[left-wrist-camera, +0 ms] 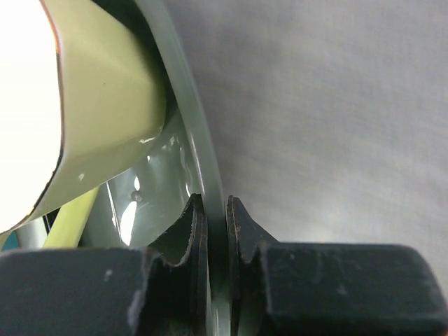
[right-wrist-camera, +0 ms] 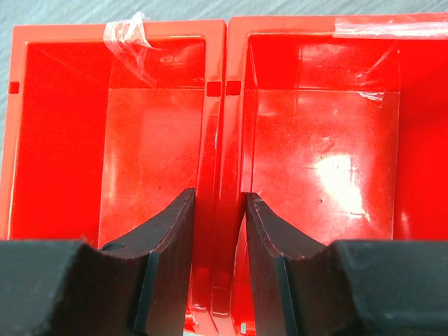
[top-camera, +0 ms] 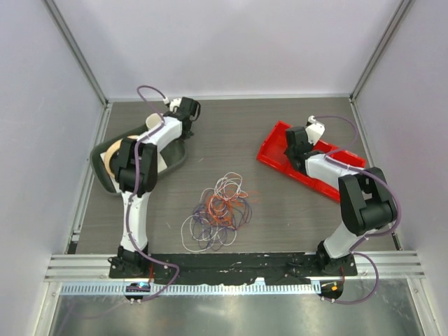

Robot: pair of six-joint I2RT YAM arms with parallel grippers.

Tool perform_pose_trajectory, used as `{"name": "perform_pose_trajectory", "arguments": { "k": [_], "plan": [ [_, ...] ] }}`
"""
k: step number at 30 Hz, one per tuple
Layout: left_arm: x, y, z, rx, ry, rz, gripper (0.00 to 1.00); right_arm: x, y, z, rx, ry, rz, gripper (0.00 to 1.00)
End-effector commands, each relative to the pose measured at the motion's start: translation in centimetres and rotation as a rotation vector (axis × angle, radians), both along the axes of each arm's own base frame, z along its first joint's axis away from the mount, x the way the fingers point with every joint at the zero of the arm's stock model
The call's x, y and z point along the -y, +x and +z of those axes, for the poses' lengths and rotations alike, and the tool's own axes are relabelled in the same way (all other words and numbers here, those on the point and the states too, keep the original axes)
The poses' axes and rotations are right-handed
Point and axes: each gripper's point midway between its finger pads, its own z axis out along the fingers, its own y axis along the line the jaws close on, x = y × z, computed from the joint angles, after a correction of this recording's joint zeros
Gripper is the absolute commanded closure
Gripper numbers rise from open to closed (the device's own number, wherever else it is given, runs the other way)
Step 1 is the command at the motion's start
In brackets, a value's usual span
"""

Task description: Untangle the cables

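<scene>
My left gripper holds the grey-green tub (top-camera: pixel 103 176) by its rim. Next it needs to move the tub outward to the bare part of the table by the back wall (top-camera: pixel 131 112), farther from the cables, and let go of the tub's rim.
The cables (top-camera: pixel 220 206), thin orange-red, purple and white wires in one loose tangle, lie mid-table between the arms, and neither gripper touches them. My left gripper (top-camera: pixel 183 134) is at the back left, shut on the thin rim of a dark green bowl (top-camera: pixel 103 176). The left wrist view shows that gripper (left-wrist-camera: pixel 215 210) pinching the bowl rim (left-wrist-camera: pixel 199 140). My right gripper (top-camera: pixel 299 145) is at the back right over a pair of red bins (top-camera: pixel 278 143). Seen from the right wrist, the gripper (right-wrist-camera: pixel 220 203) clamps the two walls where the red bins (right-wrist-camera: pixel 154 126) join.
A pale cream object (left-wrist-camera: pixel 105 105) sits inside the green bowl. Both red bins look empty inside, with clear tape (right-wrist-camera: pixel 129 31) on their far rims. White walls enclose the table on three sides.
</scene>
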Motion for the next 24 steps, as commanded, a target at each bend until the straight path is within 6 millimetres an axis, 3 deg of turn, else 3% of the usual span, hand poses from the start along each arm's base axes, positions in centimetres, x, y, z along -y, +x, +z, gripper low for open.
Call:
{"name": "perform_pose_trajectory", "arguments": {
  "k": [1,3,5,6,7,11,12,13,14,15,17,19,22,23,24],
  "plan": [
    [-1.9,8.9,5.4,0.198,0.126,-0.051,1.0,0.8,5.1,3.5,0.143,0.051,-0.023,0.68],
    [-1.7,10.4,5.6,0.207,0.128,-0.044,1.0,1.1,6.3,2.6,0.125,0.053,-0.012,0.68],
    [-1.6,12.4,5.6,0.217,0.125,-0.024,1.0,1.7,8.1,3.3,0.142,0.07,-0.004,0.69],
    [-1.4,13.7,7.2,0.265,0.113,-0.011,1.0,1.9,8.7,2.5,0.128,0.065,-0.004,0.69],
    [-1.5,13.9,5.8,0.245,0.126,-0.007,1.0,2.1,9.9,3.3,0.15,0.065,-0.009,0.69],
    [-1.2,15.5,6.2,0.317,0.087,0.02,0.99,3.9,13.1,3.0,0.149,0.066,-0.007,0.69],
    [-1.4,15.7,6.3,0.328,0.079,0.026,0.98,4.0,14.3,3.8,0.168,0.071,-0.004,0.7],
    [-1.5,15.7,6.6,0.334,0.076,0.032,0.96,4.0,14.7,2.8,0.151,0.074,-0.002,0.7],
    [-1.6,15.7,6.8,0.341,0.071,0.037,0.88,4.6,15.2,2.8,0.154,0.073,-0.011,0.7],
    [-1.8,15.7,7.0,0.343,0.07,0.039,0.86,4.7,16.0,3.7,0.174,0.071,-0.011,0.7],
    [-1.5,15.6,8.2,0.356,0.054,0.026,0.78,5.2,16.6,3.5,0.17,0.067,-0.021,0.64],
    [-1.1,15.2,8.9,0.353,0.041,0.015,0.66,5.4,16.9,4.8,0.169,0.055,-0.02,0.5],
    [-0.2,14.3,12.9,0.393,0.022,-0.011,0.27,5.1,16.4,8.9,0.24,0.068,0.005,0.33],
    [0.1,13.8,15.3,0.426,0.012,-0.019,0.2,4.9,15.9,11.8,0.289,0.08,0.022,0.22],
    [0.7,13.2,16.7,0.437,0.007,-0.034,0.12,4.5,15.3,12.4,0.291,0.086,0.04,0.11]
  ]
}}
